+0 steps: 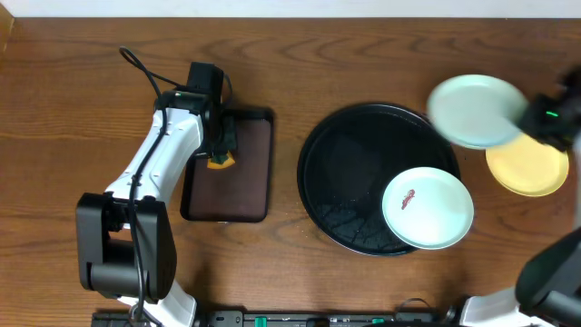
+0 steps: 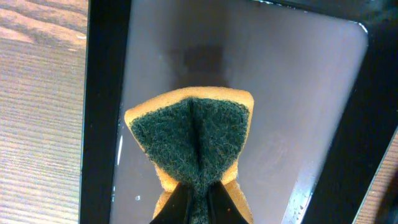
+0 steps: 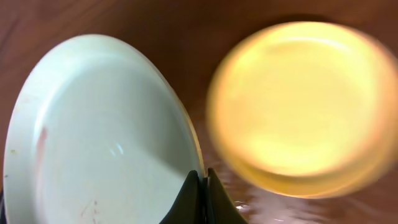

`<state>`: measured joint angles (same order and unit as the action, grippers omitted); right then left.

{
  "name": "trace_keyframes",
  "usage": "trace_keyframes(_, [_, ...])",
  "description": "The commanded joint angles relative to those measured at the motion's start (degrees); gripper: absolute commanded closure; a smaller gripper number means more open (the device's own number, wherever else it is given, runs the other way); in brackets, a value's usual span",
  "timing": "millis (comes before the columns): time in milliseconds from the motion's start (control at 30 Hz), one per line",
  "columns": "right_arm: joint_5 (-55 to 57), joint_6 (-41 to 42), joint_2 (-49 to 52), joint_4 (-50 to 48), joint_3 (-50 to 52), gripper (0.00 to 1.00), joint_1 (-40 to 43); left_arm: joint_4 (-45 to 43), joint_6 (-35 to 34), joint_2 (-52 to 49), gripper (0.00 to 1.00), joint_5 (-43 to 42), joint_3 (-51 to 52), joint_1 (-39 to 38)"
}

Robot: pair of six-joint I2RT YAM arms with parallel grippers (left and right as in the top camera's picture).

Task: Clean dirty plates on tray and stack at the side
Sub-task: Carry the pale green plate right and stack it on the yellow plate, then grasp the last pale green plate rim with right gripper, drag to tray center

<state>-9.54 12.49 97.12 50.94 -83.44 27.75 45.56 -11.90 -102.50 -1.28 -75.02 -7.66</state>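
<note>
Next, my right gripper will move back and down to release the held plate onto the pale yellow plate (image 1: 528, 165) (image 3: 301, 102), since that one lies below and back from the gripper.
The round black tray (image 1: 345, 163) holds one mint-white plate (image 1: 428, 207) with a brown smear at its lower right. My right gripper (image 1: 536, 120) is shut on the rim of a second mint-white plate (image 1: 476, 110), held lifted over the tray's upper right edge; in the right wrist view this plate (image 3: 99, 137) is left of the jaws (image 3: 203, 177). The pale yellow plate (image 1: 528, 165) lies on the table right of the tray and shows blurred in the right wrist view (image 3: 298, 106). My left gripper (image 2: 198, 190) is shut on a green-and-yellow sponge (image 2: 193, 134).
A rectangular dark brown tray (image 1: 241, 168) lies left of the black tray; the sponge (image 1: 221, 160) sits over its inside, and its wet bottom shows in the left wrist view (image 2: 292, 93). A black cable (image 1: 145, 73) loops at the back left.
</note>
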Motion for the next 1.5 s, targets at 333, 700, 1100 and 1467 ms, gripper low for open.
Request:
trace_keyframes(333, [-2.16,-0.50,1.46,-0.31,3.45,0.99,18.78,-0.24,0.70,-0.63,0.93,0.66,0.24,0.02])
trace_keyframes(700, [-0.90,3.21,1.36,-8.59,12.92,0.54,17.92,-0.24,0.70,-0.63,0.92,0.68,0.24,0.02])
trace_keyframes(1100, [-2.19,-1.25,1.33,22.25,-1.99,0.67,-0.72,-0.22,0.70,-0.63,0.93,0.66,0.24,-0.02])
trace_keyframes(1467, [15.56,6.38,1.33,26.86,8.63,0.69,-20.26,1.22,0.70,-0.63,0.92,0.66,0.24,-0.02])
